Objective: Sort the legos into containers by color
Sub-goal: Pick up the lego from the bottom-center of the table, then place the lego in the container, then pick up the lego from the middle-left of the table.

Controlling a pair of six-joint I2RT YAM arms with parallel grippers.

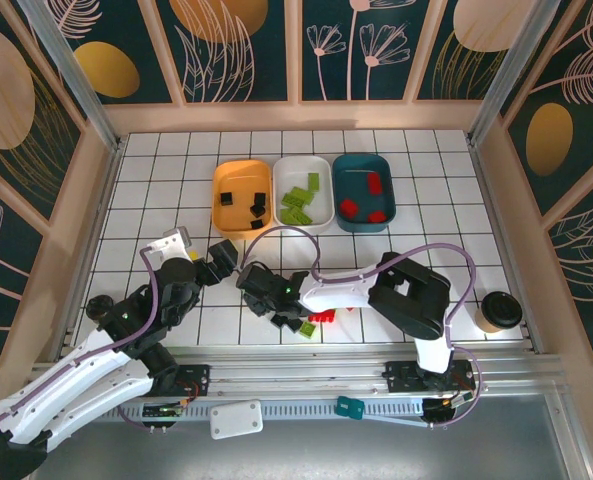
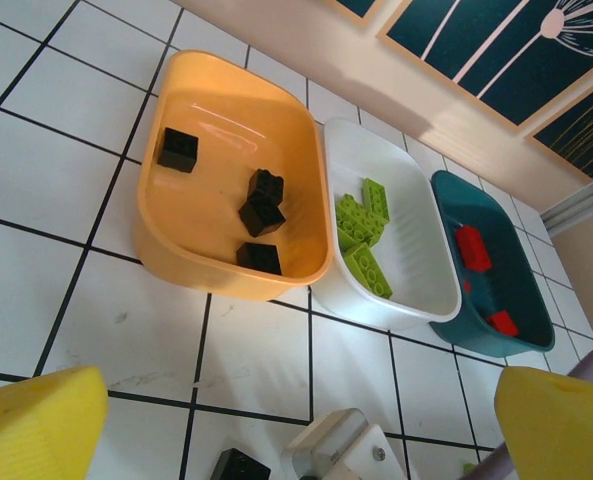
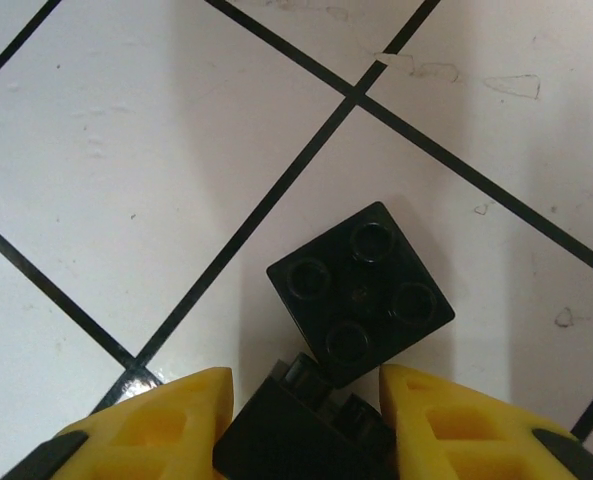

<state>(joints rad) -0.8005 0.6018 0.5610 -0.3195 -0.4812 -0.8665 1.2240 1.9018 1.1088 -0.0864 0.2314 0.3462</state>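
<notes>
I need to lift the black lego off the tile with my right gripper and carry it outward over the orange tray [image 1: 221, 215] to release it, because black legos already lie there.
My right gripper [image 3: 301, 420] is shut on a black lego [image 3: 296, 430], its yellow fingers [image 3: 166, 425] pressed against both sides. A second black lego [image 3: 361, 290] lies studs up on the tile, touching the held one. From above, the right gripper [image 1: 261, 290] is low over the table, with loose black, green and red legos [image 1: 311, 322] just in front of it. My left gripper [image 1: 221, 258] hangs open and empty in front of the orange tray [image 1: 221, 215]. The orange tray [image 2: 206, 265] holds black legos, the white tray [image 2: 416, 260] green ones, the teal tray [image 2: 476, 335] red ones.
A paper cup [image 1: 498, 311] stands at the right near the table's front edge. Wooden walls close in the tiled table on three sides. A white part of the right arm [image 2: 341, 450] and a black brick [image 2: 238, 466] lie just below my left gripper.
</notes>
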